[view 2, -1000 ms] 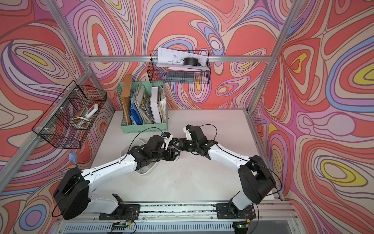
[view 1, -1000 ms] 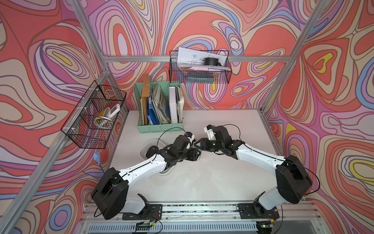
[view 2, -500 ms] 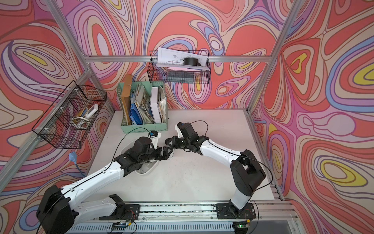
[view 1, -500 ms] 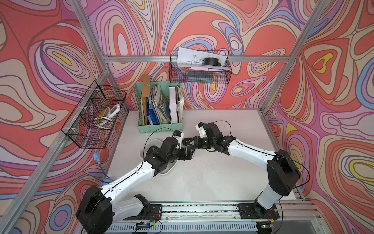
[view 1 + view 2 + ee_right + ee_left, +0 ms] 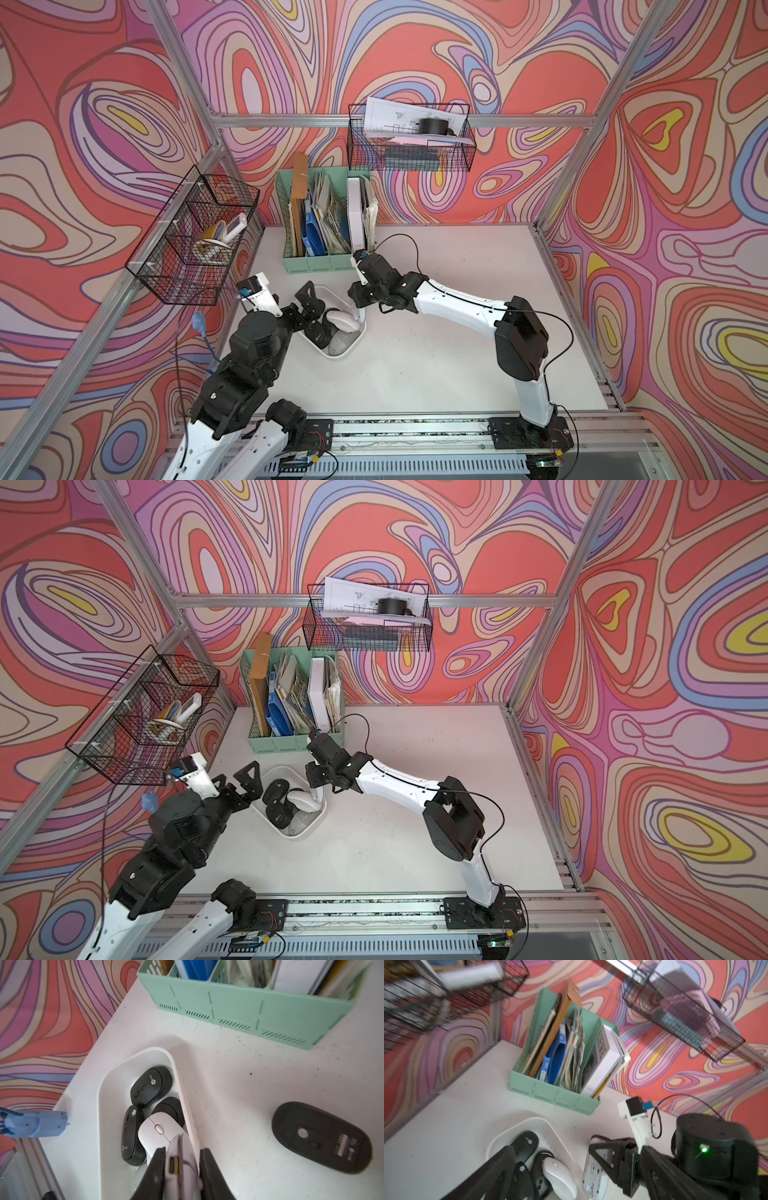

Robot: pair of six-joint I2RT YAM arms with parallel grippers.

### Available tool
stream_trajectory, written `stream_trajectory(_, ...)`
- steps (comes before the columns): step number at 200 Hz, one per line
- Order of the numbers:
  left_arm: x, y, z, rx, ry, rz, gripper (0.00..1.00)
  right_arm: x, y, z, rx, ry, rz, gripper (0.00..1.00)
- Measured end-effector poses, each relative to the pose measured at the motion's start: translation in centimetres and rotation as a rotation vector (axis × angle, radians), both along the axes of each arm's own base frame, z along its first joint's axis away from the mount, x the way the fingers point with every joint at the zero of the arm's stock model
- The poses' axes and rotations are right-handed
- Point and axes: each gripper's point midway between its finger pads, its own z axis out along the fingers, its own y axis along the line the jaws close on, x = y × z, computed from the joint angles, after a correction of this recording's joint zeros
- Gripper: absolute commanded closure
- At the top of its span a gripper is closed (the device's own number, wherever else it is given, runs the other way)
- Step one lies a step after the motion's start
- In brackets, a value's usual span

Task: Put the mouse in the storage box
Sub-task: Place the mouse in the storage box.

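Note:
My right gripper will move in past the box's side and down to let go of its mouse on the white mouse inside the box, since it still hangs over that side.
The storage box (image 5: 360, 335) (image 5: 309, 833) (image 5: 104, 1088) (image 5: 550, 1126), a low white bin, lies left of the table's middle with several mice in it, one of them white (image 5: 158, 1130) (image 5: 341, 322). My right gripper (image 5: 358, 300) (image 5: 316, 781) (image 5: 182, 1159) is shut on another white mouse (image 5: 184, 1167) (image 5: 593, 1176) (image 5: 360, 314). It holds that mouse on edge over the box's right wall; I cannot tell whether they touch. My left gripper (image 5: 300, 301) (image 5: 235, 777) (image 5: 577, 1149) stands open and empty over the box's left side.
A black mouse (image 5: 320, 1138) lies upside down on the table right of the box. The mint-green file organiser (image 5: 322, 262) stands just behind. Black wire baskets hang on the left wall (image 5: 195, 241) and the back wall (image 5: 409, 141). A blue plug (image 5: 35, 1124) sits at the table's left edge.
The grippers were together at mid-table. The left one opened and drew back to the left. The right one shut on the white mouse and carried it left to the box.

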Motion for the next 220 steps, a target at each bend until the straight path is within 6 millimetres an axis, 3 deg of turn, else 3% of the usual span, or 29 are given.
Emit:
stream_trajectory(24, -2.4, 3.3, 1.5, 0.013, -0.048, 0.126, 0.01, -1.1, 2.4, -1.3, -0.12, -0.094, 0.05, 0.86)
stream_trajectory(49, -3.6, 4.9, 1.3, 0.052, -0.039, 0.196, 0.01, -1.7, 3.7, -1.6, -0.233, -0.209, 0.077, 0.86)
stream_trajectory(91, -4.0, 5.8, 0.7, 0.106, -0.006, 0.241, 0.01, -2.2, 4.5, -2.0, -0.418, -0.396, 0.094, 0.86)
stream_trajectory(159, -4.2, 6.2, 0.7, 0.127, -0.004, 0.256, 0.01, -1.6, 4.2, -3.9, -0.647, -0.552, 0.096, 0.84)
stream_trajectory(192, -4.2, 6.3, 0.7, 0.127, -0.005, 0.261, 0.01, -2.5, 4.5, -5.1, -0.707, -0.579, 0.123, 0.71)
stream_trajectory(220, -4.2, 6.3, 0.7, 0.129, -0.003, 0.263, 0.01, -3.7, 5.4, -5.2, -0.703, -0.588, 0.15, 0.51)
